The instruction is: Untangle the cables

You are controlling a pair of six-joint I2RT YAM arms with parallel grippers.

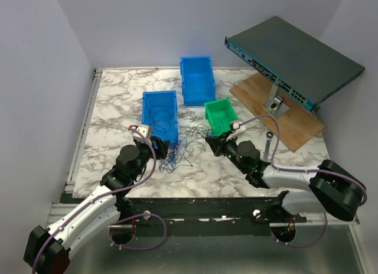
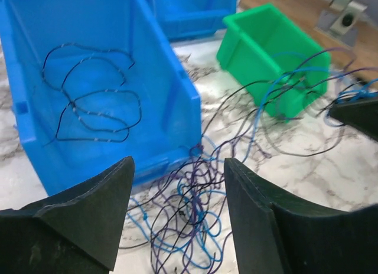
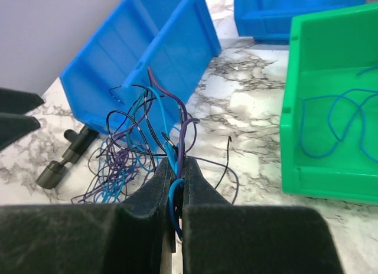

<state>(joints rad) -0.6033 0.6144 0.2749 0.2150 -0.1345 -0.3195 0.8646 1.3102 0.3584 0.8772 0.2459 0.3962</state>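
Note:
Next, my right gripper moves to the right in the top view along the green bin's near edge and releases the strands, since they still join the tangle (image 2: 190, 209).
A tangle of blue, purple and black cables (image 1: 180, 151) lies on the marble table between the near blue bin (image 1: 159, 111) and the green bin (image 1: 221, 114). My left gripper (image 1: 160, 146) is open and empty; in its wrist view the tangle (image 2: 190, 209) lies just below and between its jaws (image 2: 177, 168). My right gripper (image 1: 209, 142) is shut on blue and purple cable strands (image 3: 177, 168) that run up from the tangle (image 3: 118, 168). A black cable (image 2: 88, 97) lies in the near blue bin. A blue cable (image 3: 336, 120) lies in the green bin.
A second blue bin (image 1: 196, 79) stands behind the first. A dark network switch (image 1: 292, 58) rests tilted on a stand over a wooden board (image 1: 277, 111) at the back right. A small metal tool (image 1: 267, 145) lies by the board.

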